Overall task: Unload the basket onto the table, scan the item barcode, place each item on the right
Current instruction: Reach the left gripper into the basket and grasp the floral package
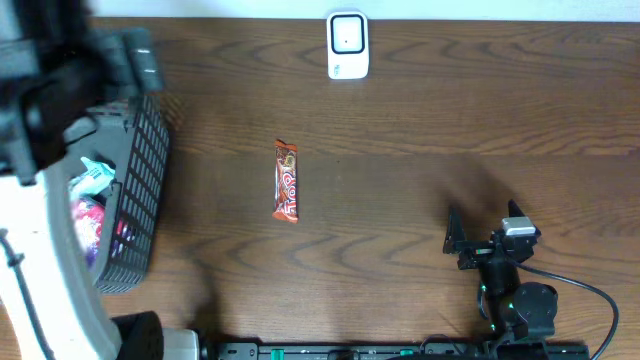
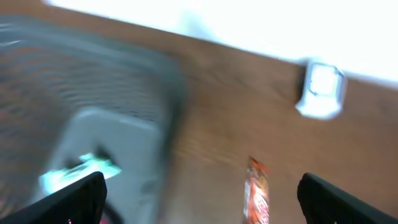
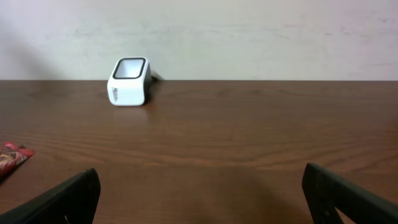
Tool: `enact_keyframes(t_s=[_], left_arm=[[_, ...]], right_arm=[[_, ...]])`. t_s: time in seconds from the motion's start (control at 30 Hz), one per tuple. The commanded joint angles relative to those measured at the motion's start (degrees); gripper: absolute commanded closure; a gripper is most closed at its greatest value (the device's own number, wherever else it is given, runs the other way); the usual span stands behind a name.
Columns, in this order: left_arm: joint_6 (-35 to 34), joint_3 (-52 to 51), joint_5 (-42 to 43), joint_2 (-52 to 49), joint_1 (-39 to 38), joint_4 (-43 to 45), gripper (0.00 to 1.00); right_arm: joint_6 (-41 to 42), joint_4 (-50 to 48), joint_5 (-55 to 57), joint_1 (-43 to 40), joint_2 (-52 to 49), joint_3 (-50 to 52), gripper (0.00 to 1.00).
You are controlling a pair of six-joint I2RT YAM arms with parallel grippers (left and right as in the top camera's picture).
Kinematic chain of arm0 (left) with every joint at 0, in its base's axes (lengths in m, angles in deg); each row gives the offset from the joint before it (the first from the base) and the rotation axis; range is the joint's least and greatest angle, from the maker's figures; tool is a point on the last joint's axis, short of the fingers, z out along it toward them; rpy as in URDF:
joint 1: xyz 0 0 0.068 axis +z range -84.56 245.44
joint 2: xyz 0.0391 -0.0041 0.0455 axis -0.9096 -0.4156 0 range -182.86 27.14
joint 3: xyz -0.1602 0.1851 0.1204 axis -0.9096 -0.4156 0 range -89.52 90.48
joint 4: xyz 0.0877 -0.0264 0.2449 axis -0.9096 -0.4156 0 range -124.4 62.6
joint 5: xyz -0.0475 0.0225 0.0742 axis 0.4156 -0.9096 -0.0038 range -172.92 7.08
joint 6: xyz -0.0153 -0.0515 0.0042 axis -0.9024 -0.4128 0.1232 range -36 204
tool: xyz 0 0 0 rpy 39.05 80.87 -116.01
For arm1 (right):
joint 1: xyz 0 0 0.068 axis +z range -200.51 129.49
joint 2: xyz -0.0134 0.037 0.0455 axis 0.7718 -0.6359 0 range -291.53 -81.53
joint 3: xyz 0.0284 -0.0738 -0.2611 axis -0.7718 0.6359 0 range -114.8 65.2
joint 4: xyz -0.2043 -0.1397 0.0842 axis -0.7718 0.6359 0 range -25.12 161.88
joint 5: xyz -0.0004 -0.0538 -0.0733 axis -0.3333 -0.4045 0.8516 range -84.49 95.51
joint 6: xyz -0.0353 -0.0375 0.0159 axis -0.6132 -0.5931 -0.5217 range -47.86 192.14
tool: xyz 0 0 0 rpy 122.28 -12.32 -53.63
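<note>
My left gripper goes down into the dark mesh basket and draws back next. The pink item lies below it and nearer my base, so it moves onto the item.
An orange-red candy bar lies flat on the brown table, lengthwise toward the white barcode scanner at the far edge. In the blurred left wrist view, my left gripper is open and empty above the basket's right edge. There the candy bar lies ahead between the fingers, and the scanner is beyond it. My right gripper rests open and empty at the near right. From it, the scanner stands far ahead on the left, and the candy bar's end shows at the left edge.
A dark mesh basket stands at the left, holding a teal-and-white packet and a pink item. My left arm rises over it, close to the overhead camera. A pale wall runs behind the table.
</note>
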Motion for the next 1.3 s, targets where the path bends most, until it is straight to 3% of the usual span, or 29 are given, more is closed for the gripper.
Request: enact_keyframes(t_s=[0.0,0.13,0.33,0.73,0.97,1.27], left_arm=[[-9.1,0.1,-11.3,-0.3,5.9,-1.4,0.02],[-13.9,-3.5,-21.4,-1.2,10.9,-3.1,0.02],[-15.2,-14.4,-29.3,-3.1,13.4,-0.8,0.02],[-14.0,-33.7,-30.0,-9.4,13.6,14.9,0.02],[-14.2,-35.5,-30.1,-14.6,13.6,9.4,0.01],[-23.1,-39.0,-30.0,-18.8,13.6,2.2,0.01]], right_arm=[[-0.6,0.2,0.3,-0.2,0.3,0.2,0.01],[-0.6,0.2,0.3,-0.2,0.3,0.2,0.01],[-0.6,0.2,0.3,-0.2,0.3,0.2,0.01],[-0.6,0.2,0.3,-0.2,0.3,0.2,0.01],[-0.6,0.2,0.3,-0.2,0.3,0.2,0.01],[-0.6,0.2,0.3,-0.2,0.3,0.2,0.01]])
